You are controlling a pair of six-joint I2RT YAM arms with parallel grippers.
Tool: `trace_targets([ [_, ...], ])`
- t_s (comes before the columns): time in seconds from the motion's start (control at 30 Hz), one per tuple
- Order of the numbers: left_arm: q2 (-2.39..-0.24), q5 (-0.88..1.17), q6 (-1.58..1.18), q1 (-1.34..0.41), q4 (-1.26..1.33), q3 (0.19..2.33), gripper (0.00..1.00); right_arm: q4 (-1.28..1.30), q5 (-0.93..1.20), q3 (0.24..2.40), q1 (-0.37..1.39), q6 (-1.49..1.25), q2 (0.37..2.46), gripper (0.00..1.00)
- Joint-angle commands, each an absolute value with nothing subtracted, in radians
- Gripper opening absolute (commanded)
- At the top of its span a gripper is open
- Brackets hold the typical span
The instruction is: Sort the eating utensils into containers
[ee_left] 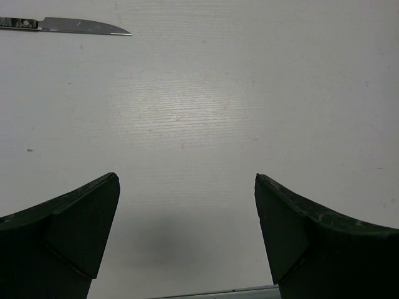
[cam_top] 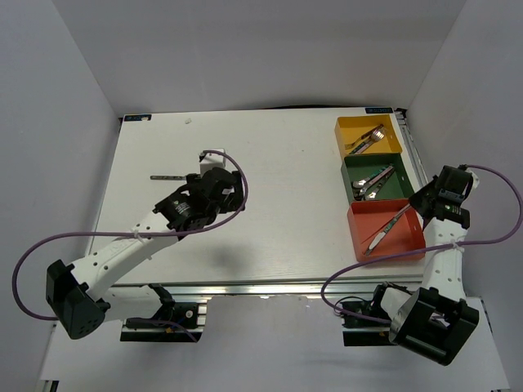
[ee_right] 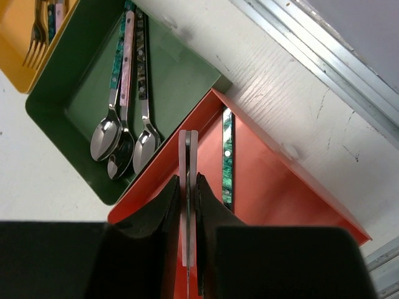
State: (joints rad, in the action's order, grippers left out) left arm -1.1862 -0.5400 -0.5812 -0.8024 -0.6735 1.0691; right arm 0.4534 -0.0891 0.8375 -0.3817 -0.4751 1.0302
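Note:
My left gripper has its fingers' opening parallel to the knife, so next it will swing to the left in the top view, turning and lowering astride the knife's dark handle.
A dark-handled knife (cam_top: 169, 175) lies on the white table, just left of my left gripper (cam_top: 208, 181); the left wrist view shows it at the top left (ee_left: 68, 25). My left gripper (ee_left: 187, 180) is open and empty above bare table. My right gripper (cam_top: 417, 204) is shut on a pink-handled knife (ee_right: 187, 152), held edge-on over the red-orange bin (ee_right: 274, 193), its blade slanting down into the bin (cam_top: 384, 234). A teal-handled knife (ee_right: 227, 156) lies in that bin. The dark green bin (ee_right: 75, 93) holds three spoons (ee_right: 118, 140). The yellow bin (cam_top: 351, 128) holds forks (ee_right: 40, 31).
The three bins stand in a column at the table's right edge, beside a metal rail (ee_right: 324, 68). White walls enclose the table on three sides. Purple cables (cam_top: 233, 175) loop from both arms.

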Motion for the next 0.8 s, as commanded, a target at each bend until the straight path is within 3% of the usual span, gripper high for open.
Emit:
trace_targets([
  [0.0,-1.193,-0.545,-0.591,-0.779,-0.675,1.078,0.98,0.411,-0.038,0.828,-0.388,-0.448,1.032,0.00],
  [0.03,-1.196,-0.545,-0.597,-0.773,-0.672,1.080,0.98,0.414,-0.009,0.827,-0.388,-0.448,1.037,0.02],
  [0.07,-1.200,-0.543,-0.600,-0.769,-0.670,1.081,0.98,0.426,-0.009,0.822,-0.388,-0.446,1.042,0.20],
  [0.13,-1.207,-0.540,-0.613,-0.755,-0.669,1.085,0.98,0.425,-0.009,0.804,-0.388,-0.446,1.037,0.34],
  [0.2,-1.216,-0.534,-0.624,-0.743,-0.670,1.092,0.98,0.422,-0.011,0.792,-0.388,-0.446,1.020,0.58],
  [0.27,-1.227,-0.529,-0.637,-0.704,-0.679,1.104,0.98,0.439,-0.021,0.802,-0.388,-0.445,1.012,0.89],
  [0.57,-1.290,-0.568,-0.742,-0.462,-0.658,1.138,0.98,0.460,0.087,0.876,-0.362,-0.468,0.962,0.89],
  [0.77,-1.518,-0.672,-0.919,-0.258,-0.770,1.325,0.98,0.440,0.172,0.864,-0.143,-0.485,0.901,0.89],
])
